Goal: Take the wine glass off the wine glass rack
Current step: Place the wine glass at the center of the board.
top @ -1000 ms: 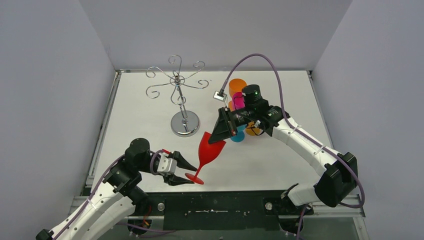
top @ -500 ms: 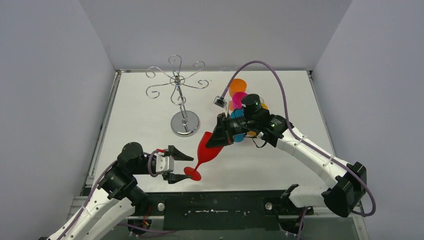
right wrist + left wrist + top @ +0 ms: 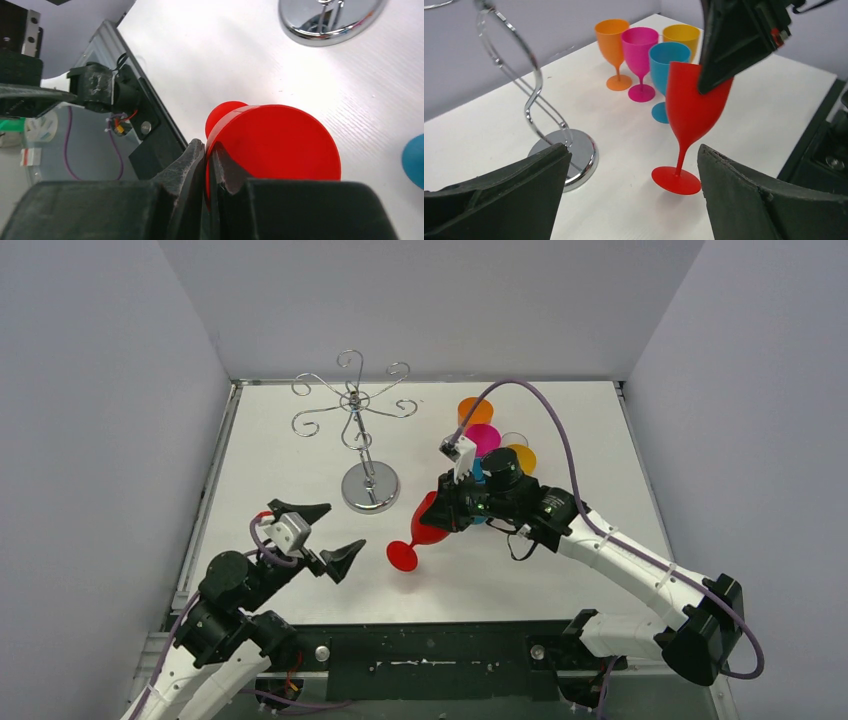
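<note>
My right gripper will swing down next to the bare tabletop by the blue glass (image 3: pixel 500 548), below it and to its right in the top view, and let go of the red glass (image 3: pixel 426 526) there.
A red wine glass (image 3: pixel 426 526) leans over the table in front of the wine glass rack (image 3: pixel 369 487), off its arms. My right gripper (image 3: pixel 445 512) is shut on the glass's rim (image 3: pixel 280 145), one finger inside the bowl and one outside. The red foot (image 3: pixel 675 180) is at or just above the tabletop; contact is not clear. My left gripper (image 3: pixel 336 531) stands wide open to the left of the foot, touching nothing. The silver rack (image 3: pixel 574 156) has bare spiral arms (image 3: pixel 352 395).
Several coloured glasses stand upright behind the right arm: orange (image 3: pixel 475 410), pink (image 3: pixel 485 439), yellow (image 3: pixel 522 457) and a partly hidden blue one (image 3: pixel 667 60). The rack's round base (image 3: pixel 326 19) is close to the red glass. The table's dark front rail (image 3: pixel 430 648) runs below.
My left gripper opened wide and drew back left, away from the red glass's foot. The right gripper carried the glass a little right and lower, tilting it.
</note>
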